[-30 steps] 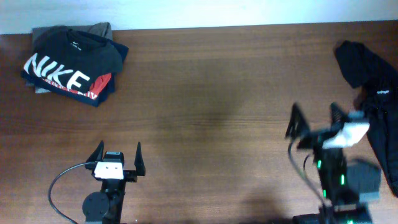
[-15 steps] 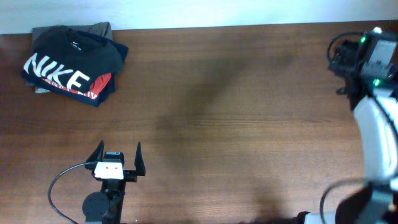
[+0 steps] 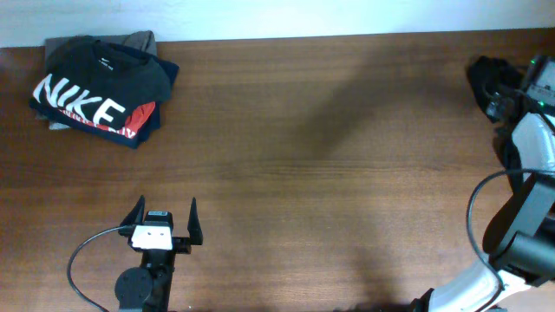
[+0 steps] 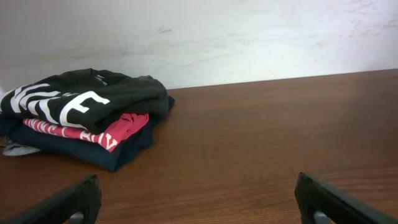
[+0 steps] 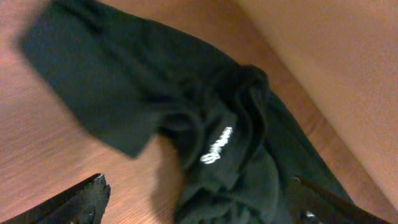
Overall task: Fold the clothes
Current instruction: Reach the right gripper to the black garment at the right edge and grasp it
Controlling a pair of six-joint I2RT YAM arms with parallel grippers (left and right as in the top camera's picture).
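Observation:
The bunched end of the clothes is beside the white logo, and a raised fold there is between my open fingers, so my right gripper should move down onto it.
The clothes [image 3: 487, 76], a crumpled black top with a tiny white logo print [image 5: 217, 145], lie bunched in the table's far right corner. In the right wrist view the clothes [image 5: 124, 93] fill most of the picture. My right gripper [image 5: 198, 183] hovers over them, open, one finger at each side of the heap and nothing pinched between them. In the overhead view the right arm [image 3: 531, 143] reaches to that corner and hides part of the fabric. My left gripper [image 3: 166, 204] rests open near the front left, over bare wood [image 4: 198, 186], far from the clothes.
A stack of folded garments topped by a black "NIKE" T-shirt [image 3: 100, 87] sits at the far left corner, also in the left wrist view [image 4: 81, 109]. A pale wall [image 4: 249, 37] runs behind the table's far edge. The clothes lie close to the table's right edge.
My right arm has swung from the front right up to the far right corner and now stands over the clothes. The left arm has not moved.

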